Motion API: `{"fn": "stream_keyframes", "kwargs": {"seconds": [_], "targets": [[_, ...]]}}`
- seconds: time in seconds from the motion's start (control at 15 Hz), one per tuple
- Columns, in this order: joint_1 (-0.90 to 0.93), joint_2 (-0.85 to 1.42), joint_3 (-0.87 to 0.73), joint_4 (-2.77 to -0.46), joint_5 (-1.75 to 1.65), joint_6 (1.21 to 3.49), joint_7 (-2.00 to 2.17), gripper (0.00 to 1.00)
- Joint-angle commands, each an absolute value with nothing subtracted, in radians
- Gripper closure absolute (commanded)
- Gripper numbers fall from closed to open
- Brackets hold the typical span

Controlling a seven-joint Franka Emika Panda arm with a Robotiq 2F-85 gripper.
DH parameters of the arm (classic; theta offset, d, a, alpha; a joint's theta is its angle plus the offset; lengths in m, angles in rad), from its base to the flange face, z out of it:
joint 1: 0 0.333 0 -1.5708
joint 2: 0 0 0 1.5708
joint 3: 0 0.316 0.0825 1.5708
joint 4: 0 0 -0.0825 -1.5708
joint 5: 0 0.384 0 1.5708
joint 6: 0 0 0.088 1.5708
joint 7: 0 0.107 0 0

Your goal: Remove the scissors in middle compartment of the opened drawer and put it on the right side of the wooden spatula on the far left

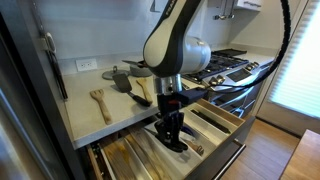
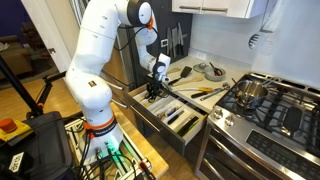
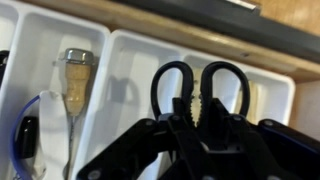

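Note:
Next, my gripper rises clear, moves outward, then goes down and releases, since the bare part of the counter beside the wooden spatula (image 1: 100,102) lies outward of it, above the drawer (image 1: 218,126).
In the wrist view the scissors (image 3: 157,85) show their two black looped handles, held in my gripper over the compartments (image 3: 128,95) of the opened drawer (image 1: 218,126). My gripper (image 3: 196,128) is down in the drawer, and its fingers are closed on the scissors just below the loops. Both exterior views show the gripper (image 1: 172,137) (image 2: 153,93) lowered into the drawer tray (image 2: 185,118). The pale wooden spatula (image 1: 100,102) lies on the counter at the far left, well apart from the gripper.
A grey-headed black spatula (image 1: 120,77) and a dark utensil (image 1: 141,96) lie on the counter beside the wooden spatula. A metal-topped utensil (image 3: 75,75) lies in the neighbouring slot. A gas stove (image 1: 228,66) with a pot (image 2: 250,92) stands next to the drawer.

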State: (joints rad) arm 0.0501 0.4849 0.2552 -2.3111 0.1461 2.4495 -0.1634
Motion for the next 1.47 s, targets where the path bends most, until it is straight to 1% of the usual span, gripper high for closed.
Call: {"fn": "stream_keyframes", "kwargs": {"seconds": [0.0, 0.2, 0.27, 0.4, 0.67, 0.93, 1.13, 1.4], "targets": [[-0.048, 0.308, 0.356, -2.425, 0.299, 2.277, -0.4, 0.92], [-0.047, 0.17, 0.344, -2.468, 0.386, 2.071, -0.534, 0.92], [-0.037, 0.113, 0.322, -2.489, 0.402, 2.05, -0.548, 0.92], [-0.018, 0.015, 0.273, -2.523, 0.445, 2.112, -0.519, 0.92], [-0.024, -0.032, 0.149, -2.462, 0.458, 2.14, -0.506, 0.92], [-0.007, 0.08, 0.08, -2.293, 0.434, 2.23, -0.437, 0.92], [0.018, 0.211, 0.094, -2.116, 0.387, 2.253, -0.34, 0.92], [0.066, 0.413, 0.111, -1.869, 0.299, 2.226, -0.178, 0.92]]}}
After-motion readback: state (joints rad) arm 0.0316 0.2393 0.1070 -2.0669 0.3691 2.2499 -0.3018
